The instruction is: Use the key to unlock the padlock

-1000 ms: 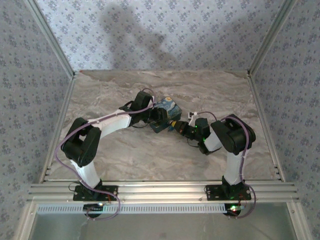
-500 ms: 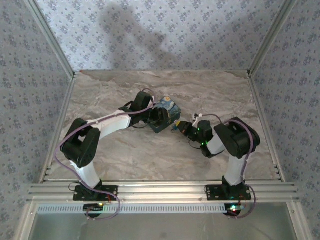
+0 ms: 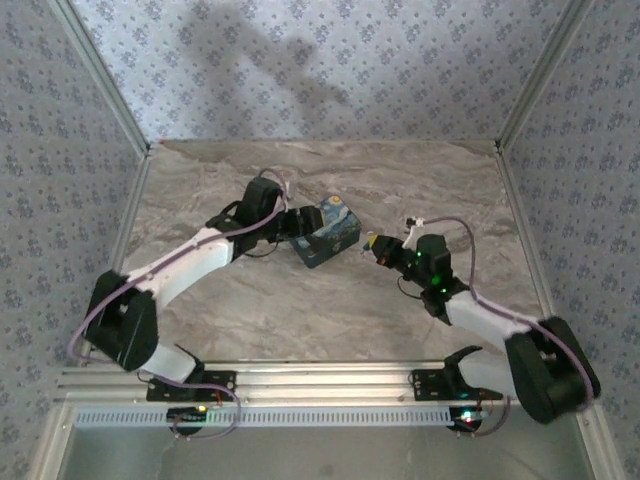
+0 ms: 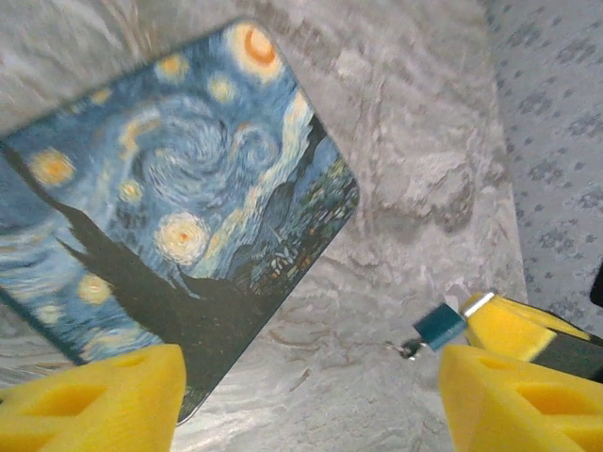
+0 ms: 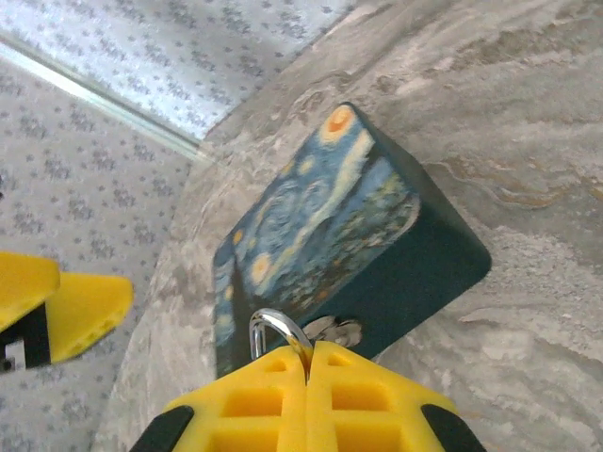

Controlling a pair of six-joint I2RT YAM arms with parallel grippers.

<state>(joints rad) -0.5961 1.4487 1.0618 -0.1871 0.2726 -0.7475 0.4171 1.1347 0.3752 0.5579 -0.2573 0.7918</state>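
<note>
My right gripper will next move back and down to let go of the padlock on the bare marble, as this patch is below the gripper and closer to my base.
My right gripper (image 3: 380,246) (image 5: 309,356) is shut on the padlock, hovering just right of the painted box. In the right wrist view the padlock's thin silver shackle (image 5: 273,330) arches out above the closed yellow fingertips. In the left wrist view its blue-grey body (image 4: 440,325) pokes out of the right gripper's yellow fingers (image 4: 518,325). A tiny silvery bit (image 4: 408,349) at the body's free end looks like the key; I cannot tell for sure. My left gripper (image 3: 291,222) (image 4: 311,395) is open at the box's left end, holding nothing.
The blue-and-yellow swirl-painted box (image 3: 328,232) (image 4: 179,198) (image 5: 330,217) lies on the marble table (image 3: 300,310) between the two grippers. A small silvery fitting (image 5: 336,330) shows against its dark side. Patterned walls and metal posts enclose the table.
My left gripper has drawn back left off the box, uncovering it. My right gripper has moved right, away from the box, with the padlock still in it. Both grippers are now higher.
</note>
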